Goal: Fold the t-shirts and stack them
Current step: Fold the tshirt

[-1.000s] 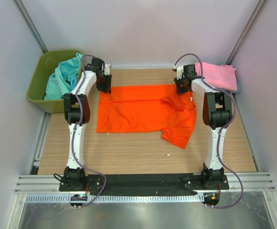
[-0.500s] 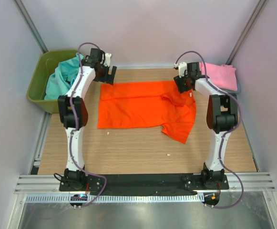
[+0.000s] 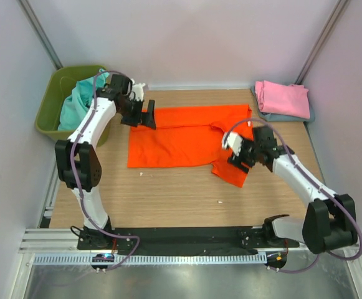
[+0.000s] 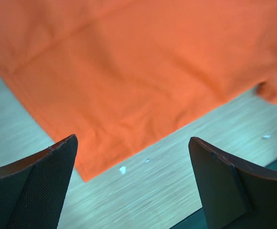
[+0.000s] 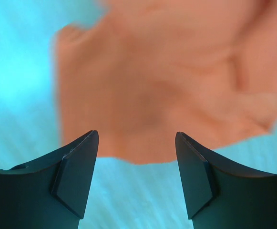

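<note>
My right gripper moves back and down to the sleeve's near end (image 3: 235,180) (image 5: 77,117) next, since the orange t-shirt's sleeve juts nearer the base than my fingers.
An orange t-shirt (image 3: 181,134) lies spread flat mid-table, one sleeve pointing toward the near right. My left gripper (image 3: 144,116) hovers open over its far left corner. In the left wrist view the orange t-shirt (image 4: 128,71) fills the top, and the left gripper (image 4: 132,140) holds nothing. My right gripper (image 3: 235,156) hangs open above the near right sleeve. The right wrist view is blurred, with orange t-shirt (image 5: 157,81) cloth beyond the empty right gripper (image 5: 136,134). A folded pink t-shirt (image 3: 284,98) rests on a grey-blue t-shirt (image 3: 273,115) at the back right. Teal t-shirts (image 3: 80,103) sit bunched in the bin.
An olive-green bin (image 3: 48,107) stands on the table's back left corner. White crumbs (image 3: 220,202) lie on the wood near the front. The arm bases are bolted along a black rail (image 3: 187,237) at the near edge. Walls close in on both sides.
Both grippers opened and let go of the orange shirt's far edge. The right arm swung toward the near side, over the sleeve. The left gripper moved slightly toward the near right.
</note>
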